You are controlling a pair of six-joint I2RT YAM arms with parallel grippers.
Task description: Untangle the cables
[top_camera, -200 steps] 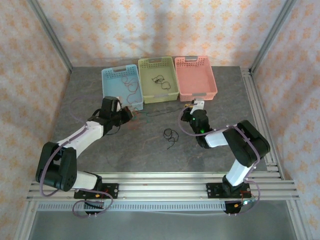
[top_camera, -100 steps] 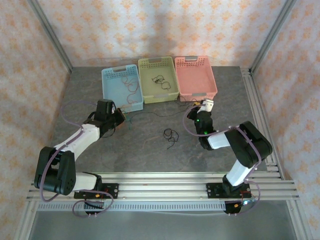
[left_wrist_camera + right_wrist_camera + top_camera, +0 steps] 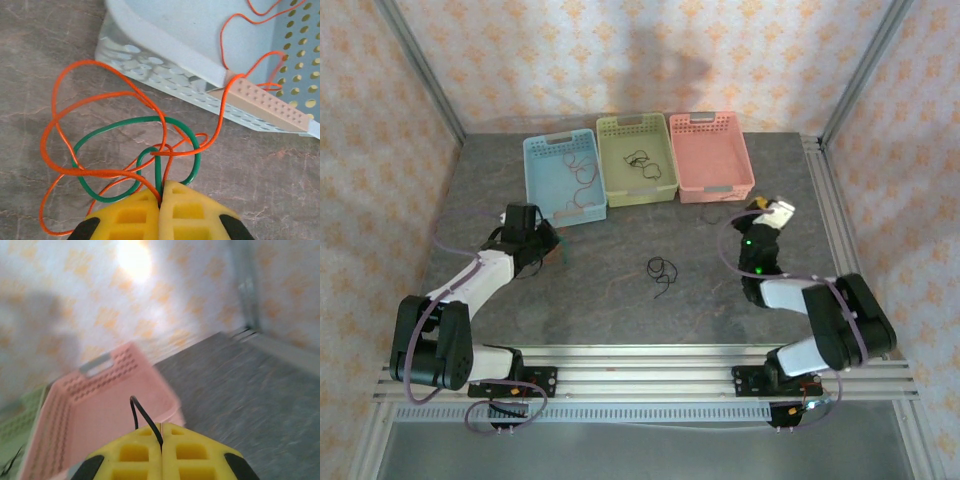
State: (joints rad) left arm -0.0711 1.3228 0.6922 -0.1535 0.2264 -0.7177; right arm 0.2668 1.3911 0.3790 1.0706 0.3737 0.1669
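Note:
My right gripper first lifts away from my base past the pink basket (image 3: 712, 155) next, to get over the green basket (image 3: 638, 160) and release the thin black cable.
My left gripper (image 3: 161, 194) is shut on a knot of cables: a looping orange cable (image 3: 65, 125) and a green cable (image 3: 196, 156), lying on the table just in front of the blue basket (image 3: 165, 45). An orange strand runs up over the basket's corner. In the top view this gripper (image 3: 548, 240) sits by the blue basket's near left corner. My right gripper (image 3: 161, 434) is shut on a thin black cable (image 3: 142, 415) that arches up from between its pads; it (image 3: 782, 208) hovers right of the pink basket (image 3: 712, 155). A separate black cable coil (image 3: 660, 270) lies mid-table.
Three baskets stand in a row at the back: the blue basket (image 3: 542, 180) holds red cables, the green basket (image 3: 612, 165) holds black cables, and the pink one looks bare. A metal rail (image 3: 835, 230) borders the table's right side.
The two grippers have pulled apart: the left moved left toward the table edge, the right swung right and back past the pink basket. The cable stretched between them no longer shows.

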